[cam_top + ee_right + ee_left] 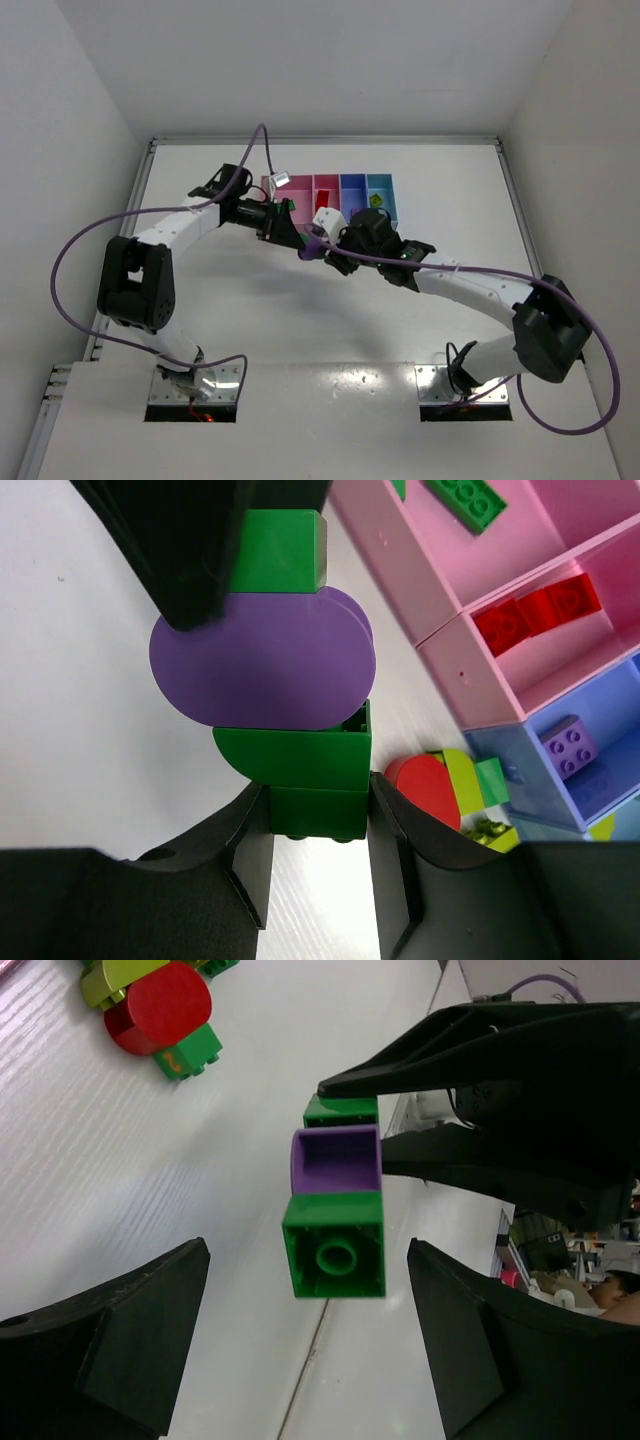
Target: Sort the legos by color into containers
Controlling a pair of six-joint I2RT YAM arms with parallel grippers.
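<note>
The wide pink bin already holds a green brick [465, 500], so my right gripper should move outward and left in the top view, over the bin, and release.
My right gripper [318, 815] is shut on the bottom green block of a green-purple-green lego stack [265, 660] and holds it above the table. In the top view the stack [310, 247] hangs between both grippers in front of the containers [352, 176]. My left gripper [310, 1350] is open, and the stack's far green block [335, 1245] sits just ahead of its spread fingers without touching them. One left finger [190, 550] overlaps the stack's top in the right wrist view. The wide pink bin [390, 570] holds a green brick [465, 500].
The narrow pink bin [455, 665] holds red bricks, the blue-violet bin [510, 770] a purple brick [570, 745]. A loose pile of red, yellow-green and green legos [450, 790] lies on the table beside the bins; it also shows in the left wrist view [160, 1010].
</note>
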